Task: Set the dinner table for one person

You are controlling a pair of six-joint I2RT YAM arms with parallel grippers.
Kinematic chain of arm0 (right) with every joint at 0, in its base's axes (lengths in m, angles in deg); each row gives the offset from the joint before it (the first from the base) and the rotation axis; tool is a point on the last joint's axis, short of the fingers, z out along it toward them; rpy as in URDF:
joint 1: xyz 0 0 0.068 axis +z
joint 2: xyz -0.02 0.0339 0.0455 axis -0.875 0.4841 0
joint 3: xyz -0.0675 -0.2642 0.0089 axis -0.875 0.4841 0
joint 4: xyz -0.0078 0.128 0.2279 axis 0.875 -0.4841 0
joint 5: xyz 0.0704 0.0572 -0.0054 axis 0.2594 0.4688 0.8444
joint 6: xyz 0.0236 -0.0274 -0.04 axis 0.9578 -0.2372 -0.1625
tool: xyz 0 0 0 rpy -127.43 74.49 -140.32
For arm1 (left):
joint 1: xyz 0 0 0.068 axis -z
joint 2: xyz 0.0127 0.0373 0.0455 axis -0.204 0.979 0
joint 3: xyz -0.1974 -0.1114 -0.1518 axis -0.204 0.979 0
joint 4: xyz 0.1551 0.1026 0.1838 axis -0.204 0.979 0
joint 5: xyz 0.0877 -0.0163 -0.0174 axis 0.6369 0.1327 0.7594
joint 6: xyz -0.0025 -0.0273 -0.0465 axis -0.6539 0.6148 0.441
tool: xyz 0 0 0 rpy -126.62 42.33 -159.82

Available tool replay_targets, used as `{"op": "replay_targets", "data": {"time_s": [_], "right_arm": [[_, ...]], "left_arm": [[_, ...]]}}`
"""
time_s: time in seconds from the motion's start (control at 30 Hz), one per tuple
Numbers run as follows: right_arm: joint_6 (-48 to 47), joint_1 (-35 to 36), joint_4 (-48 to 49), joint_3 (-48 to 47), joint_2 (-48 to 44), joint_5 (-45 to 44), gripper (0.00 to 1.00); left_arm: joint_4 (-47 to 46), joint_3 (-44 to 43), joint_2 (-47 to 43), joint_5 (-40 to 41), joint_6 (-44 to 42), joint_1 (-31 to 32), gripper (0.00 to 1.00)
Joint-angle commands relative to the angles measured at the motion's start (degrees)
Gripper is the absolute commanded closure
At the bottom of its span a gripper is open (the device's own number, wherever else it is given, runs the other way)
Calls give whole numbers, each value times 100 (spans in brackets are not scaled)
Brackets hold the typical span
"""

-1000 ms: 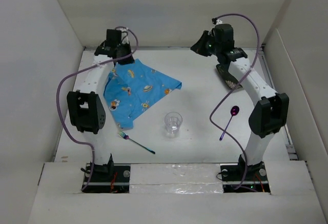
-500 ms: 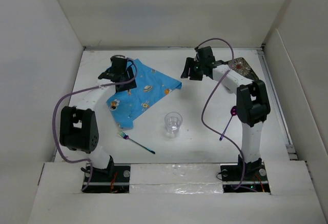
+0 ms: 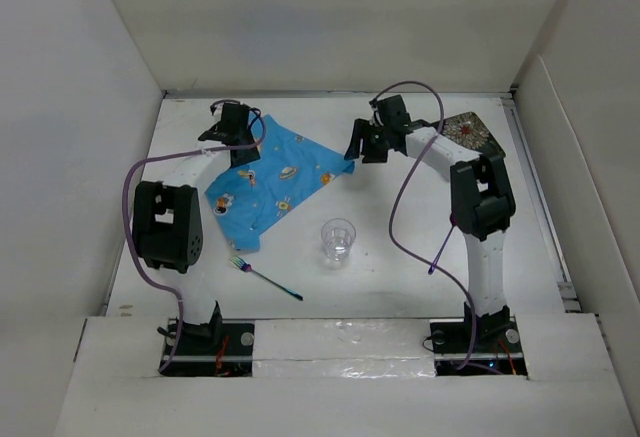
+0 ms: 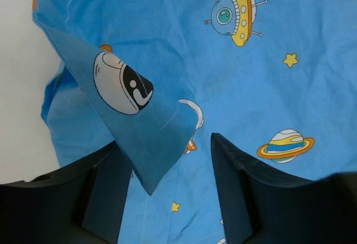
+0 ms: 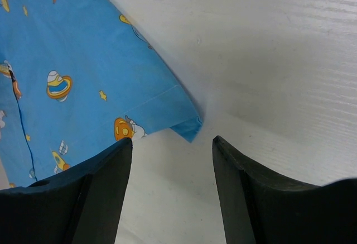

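The robot should next lower its right gripper toward the mat and close it on the placemat's corner [image 3: 349,166] [image 5: 191,125].
The dinner table [image 3: 400,267] is the white surface under everything. A crumpled blue space-print placemat [image 3: 275,182] lies at its back left. My left gripper [image 3: 242,150] hovers open over the mat's far left part, and a folded-over flap [image 4: 139,127] points into the gap between its fingers [image 4: 237,188]. My right gripper [image 3: 356,147] is open at the mat's right corner [image 5: 188,127], which lies just ahead of its fingertips [image 5: 114,171] on bare table [image 5: 268,60]. Neither gripper holds anything.
A clear glass [image 3: 338,240] stands in the middle. An iridescent fork [image 3: 266,278] lies near the front left. A purple spoon [image 3: 441,252] lies partly behind the right arm. A patterned plate [image 3: 470,131] sits at the back right. White walls enclose the table.
Both arms have swung down from the back of the table toward the placemat. Left gripper now sits over its folded left part, right gripper at its right corner.
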Motion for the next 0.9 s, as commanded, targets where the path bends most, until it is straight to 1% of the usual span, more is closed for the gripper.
{"op": "replay_targets", "data": {"time_s": [0.0, 0.03, 0.07, 0.1, 0.17, 0.2, 0.23, 0.27, 0.3, 0.33, 0.37, 0.43, 0.47, 0.53, 0.57, 0.63, 0.67, 0.7, 0.73, 0.77, 0.8, 0.83, 0.87], "right_arm": [[-65, 52, 181, -326, 112, 203, 35], [-82, 52, 138, -396, 252, 247, 35], [-91, 52, 50, -466, 323, 273, 36], [-91, 52, 32, -528, 402, 317, 36], [-39, 52, -29, -686, 578, 431, 37], [101, 52, 49, -730, 665, 562, 43], [102, 52, 49, -739, 666, 563, 43], [172, 52, 154, -757, 736, 616, 49], [233, 52, 181, -801, 789, 660, 50], [338, 52, 190, -871, 841, 721, 53], [357, 52, 155, -1037, 955, 748, 73], [453, 52, 181, -1170, 991, 792, 86], [480, 52, 268, -1188, 974, 775, 100], [533, 52, 356, -1092, 694, 713, 100], [533, 52, 557, -995, 518, 678, 100], [411, 52, 647, -705, -140, 450, 100], [332, 52, 647, -635, -386, 327, 100], [226, 52, 656, -495, -893, 126, 100], [147, 52, 673, -450, -898, 124, 100], [50, 52, 560, -432, -1377, -41, 100], [-46, 52, 472, -449, -1608, -147, 100], [-213, 52, 375, -484, -2037, -366, 100], [-292, 0, 201, -528, -2241, -438, 100]], "left_arm": [[-16, -267, -134, 268, -31, 2, 50], [-8, -311, -55, 294, -40, 2, 54], [1, -424, -11, 312, -40, 2, 62], [27, -478, 15, 330, -40, 2, 78], [36, -618, 33, 268, -57, 2, 89], [80, -706, 7, 146, -66, 2, 100], [80, -707, -28, 145, -66, 2, 100], [106, -811, -63, 93, -101, 2, 100], [98, -838, -116, -3, -127, 2, 100], [89, -882, -212, -30, -162, 2, 100], [106, -1004, -265, -57, -189, 2, 100], [133, -1137, -370, -215, -286, 2, 100], [142, -1277, -397, -224, -312, 2, 100], [238, -1470, -459, -355, -365, 2, 100], [238, -1637, -511, -478, -391, 2, 100], [291, -1892, -625, -707, -426, -50, 100], [300, -2233, -669, -995, -435, -103, 100], [317, -2419, -696, -1163, -435, -103, 100], [335, -2664, -705, -1295, -383, -260, 100], [370, -3171, -679, -1435, -348, -340, 100], [396, -3429, -670, -1924, -287, -436, 100], [371, -3666, -609, -2155, -208, -550, 100], [327, -4060, -556, -2688, 28, -821, 100]]}}
